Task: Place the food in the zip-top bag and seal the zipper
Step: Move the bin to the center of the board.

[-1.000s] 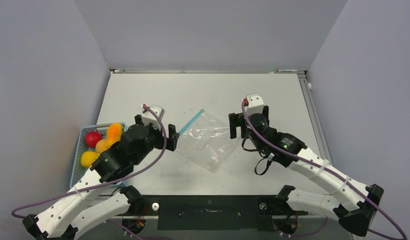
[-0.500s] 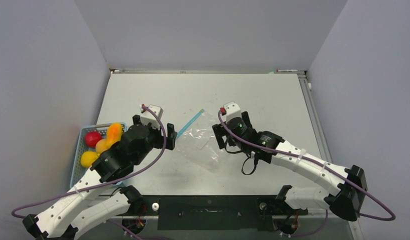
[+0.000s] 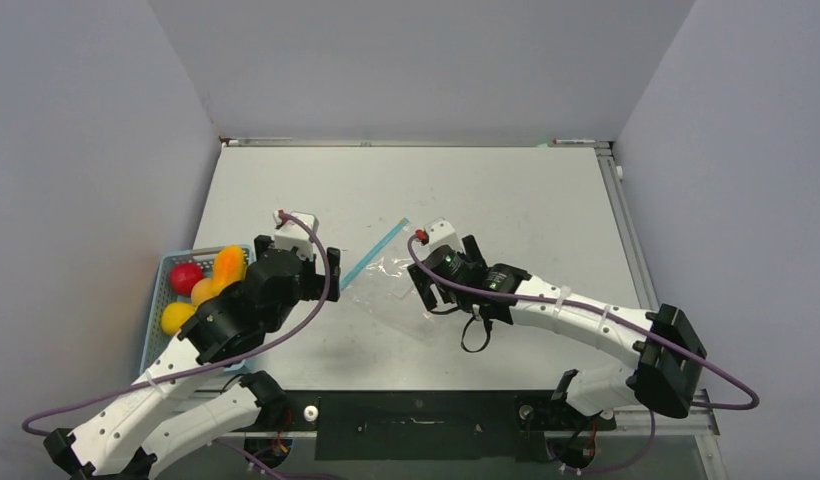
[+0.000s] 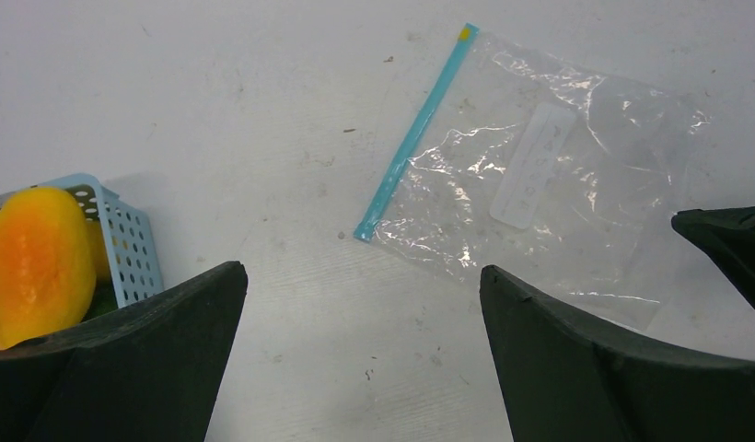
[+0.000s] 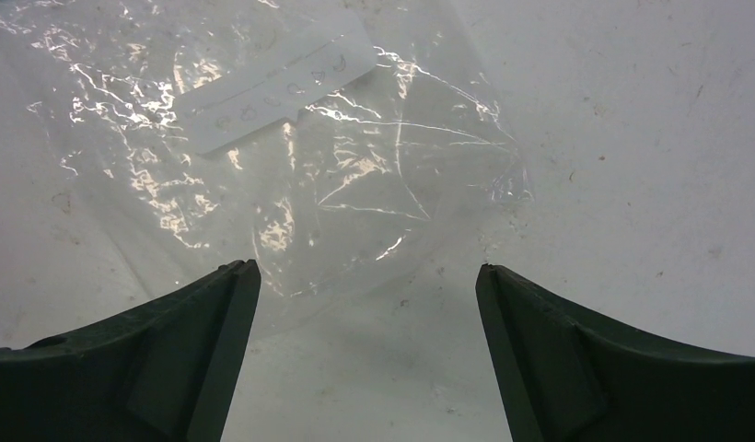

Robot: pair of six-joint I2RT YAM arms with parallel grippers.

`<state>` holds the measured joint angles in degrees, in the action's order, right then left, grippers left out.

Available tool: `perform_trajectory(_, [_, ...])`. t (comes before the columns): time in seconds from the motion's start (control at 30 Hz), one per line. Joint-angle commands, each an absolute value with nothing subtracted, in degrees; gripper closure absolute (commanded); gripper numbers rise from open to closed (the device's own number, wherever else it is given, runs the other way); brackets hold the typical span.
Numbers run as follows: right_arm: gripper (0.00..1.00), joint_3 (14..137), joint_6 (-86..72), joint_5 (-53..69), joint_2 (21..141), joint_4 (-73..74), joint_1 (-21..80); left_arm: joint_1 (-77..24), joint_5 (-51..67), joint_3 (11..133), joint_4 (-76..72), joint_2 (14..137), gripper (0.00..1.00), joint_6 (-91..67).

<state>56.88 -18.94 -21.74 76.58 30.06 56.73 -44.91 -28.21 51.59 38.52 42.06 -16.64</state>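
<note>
My left gripper should move sideways and down next, onto the basket's bag-side rim (image 3: 252, 256) (image 4: 108, 226). That is below my gripper and to its left in the top view.
The zip-top bag (image 3: 386, 278) lies flat and crinkly in the middle of the table, with nothing inside it (image 4: 540, 175) (image 5: 291, 138). Its zipper (image 3: 374, 253) is a light-blue strip along the left edge (image 4: 415, 133). The food (image 3: 201, 285) sits in the light-blue basket (image 3: 158, 312): red, orange and yellow pieces, with an orange one (image 4: 38, 262) showing in the left wrist view. My left gripper (image 3: 311, 258) (image 4: 360, 276) hangs open just left of the zipper's near end. My right gripper (image 3: 438, 280) (image 5: 366, 269) is open over the bag's right edge, holding nothing.
The basket stands at the table's left edge, close beside my left arm. Grey walls close in the table on the left, back and right. Bare tabletop (image 3: 526, 210) lies beyond and to the right of the bag.
My right arm has swung left, from beside the bag's right side to over its right edge. The left gripper has drawn slightly left, away from the bag. The bag has stayed put.
</note>
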Motion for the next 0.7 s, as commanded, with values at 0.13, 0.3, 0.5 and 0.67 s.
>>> perform_trajectory(0.13, [0.08, 56.68, -21.98, -25.21, 80.54, 26.94, 57.30, -44.83, -35.56, 57.58, 49.47, 42.92, 0.04, -24.78])
perform_trajectory(0.3, [0.08, 56.61, -23.01, -26.44, 83.64, 26.06, 57.16, -44.78, -39.24, 59.94, 55.57, 45.79, 0.04, -29.22])
perform_trajectory(0.5, [0.08, 55.84, -23.56, -27.04, 85.67, 24.96, 56.56, -39.35, -40.56, 60.74, 58.97, 49.51, 0.04, -31.20])
perform_trajectory(0.67, [0.08, 54.52, -22.99, -26.53, 85.39, 23.46, 56.12, -27.27, -33.50, 59.57, 55.07, 48.55, 0.04, -25.97])
